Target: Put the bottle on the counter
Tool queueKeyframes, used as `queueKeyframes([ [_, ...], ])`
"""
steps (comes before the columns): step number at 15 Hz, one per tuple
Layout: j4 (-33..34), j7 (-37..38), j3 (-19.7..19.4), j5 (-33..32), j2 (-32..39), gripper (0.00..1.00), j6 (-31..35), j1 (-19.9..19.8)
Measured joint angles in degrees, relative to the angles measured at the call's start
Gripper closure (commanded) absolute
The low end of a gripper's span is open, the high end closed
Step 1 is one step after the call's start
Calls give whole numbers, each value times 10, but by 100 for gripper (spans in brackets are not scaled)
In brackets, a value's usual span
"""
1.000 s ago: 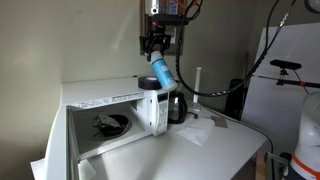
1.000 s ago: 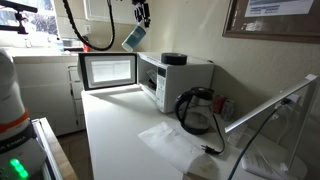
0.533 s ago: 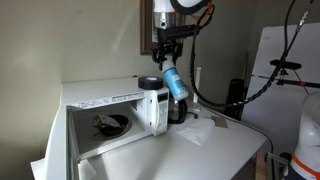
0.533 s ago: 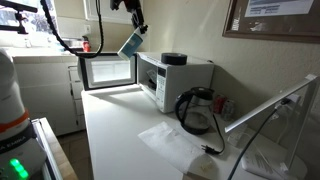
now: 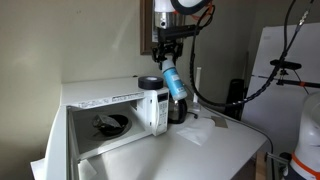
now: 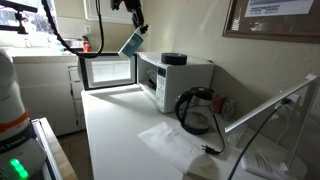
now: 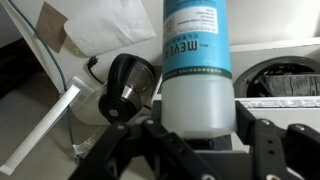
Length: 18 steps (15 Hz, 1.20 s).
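I need to bring my gripper down next to the counter beside the paper sheets, turning the blue bottle (image 5: 175, 82) upright, and let it go, since it hangs tilted in the air.
My gripper (image 5: 165, 52) is shut on the blue bottle (image 5: 175, 82) and holds it in the air, tilted, above the microwave. In an exterior view the bottle (image 6: 131, 43) hangs over the open microwave end, under the gripper (image 6: 137, 24). In the wrist view the bottle (image 7: 197, 60) fills the middle, its blue label with dark text facing me, clamped between the black fingers (image 7: 197, 140). The white counter (image 6: 125, 140) lies below, well apart from the bottle; it also shows in an exterior view (image 5: 210, 150).
A white microwave (image 6: 160, 78) stands on the counter with its door (image 6: 108, 70) open. A black roll lies on top of it and a dark glass carafe (image 6: 195, 112) stands near it. Paper sheets (image 6: 170, 140) lie on the counter. Cables hang near the arm.
Between one second and half a second ago the gripper carried the bottle sideways above the microwave. Since then nothing has visibly moved.
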Motion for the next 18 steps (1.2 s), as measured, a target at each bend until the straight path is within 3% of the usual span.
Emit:
queueKeyframes([
  [2, -34, 41, 1, -3, -13, 57, 43, -6],
  [6, -165, 167, 3, -30, -59, 57, 146, -28],
  [12, -362, 412, 29, -176, -112, 57, 304, -98],
  [13, -381, 453, 41, -210, -117, 32, 315, -116],
  [16, -414, 536, 68, -274, -129, 32, 318, -150],
  [17, -416, 541, 71, -277, -132, 57, 318, -153],
  [18, -416, 542, 72, -277, -134, 57, 318, -154],
])
